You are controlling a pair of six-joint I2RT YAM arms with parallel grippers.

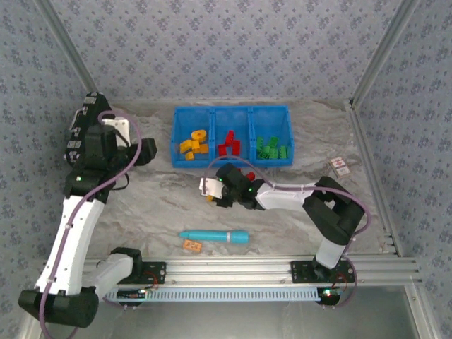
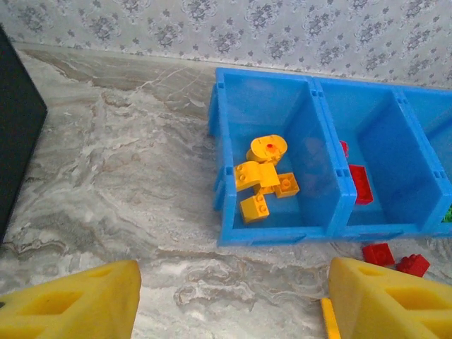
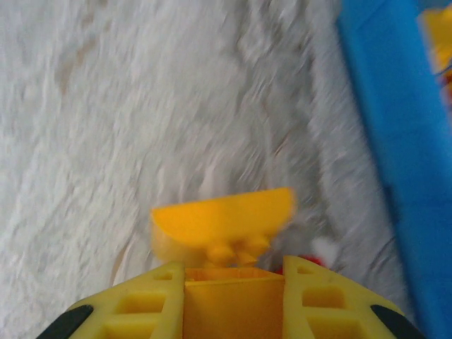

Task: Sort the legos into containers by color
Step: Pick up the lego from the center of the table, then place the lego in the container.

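Observation:
The orange-yellow lego goes outward over the container's front side to the section with orange-yellow legos next, where my right gripper releases it, as colors match.
The blue three-part container point(image 1: 232, 164) stands at the back of the table, with orange-yellow legos point(image 1: 193, 145) in its left part, red ones point(image 1: 228, 145) in the middle and green ones point(image 1: 272, 148) on the right. My right gripper point(image 1: 212, 189) hovers in front of the bin, shut on an orange-yellow lego point(image 3: 222, 222) that juts past its fingertips point(image 3: 155, 296). Two red legos point(image 2: 395, 258) lie on the table by the bin's front wall point(image 2: 282, 233). My left gripper point(image 2: 233, 304) is open over bare table, left of the bin, with nothing between its fingers.
A cyan pen-like cylinder point(image 1: 214, 236) lies near the front rail with one orange lego point(image 1: 191, 245) beside it. A small card point(image 1: 340, 166) sits at the right. A black object point(image 2: 18, 134) stands at the left of the left wrist view.

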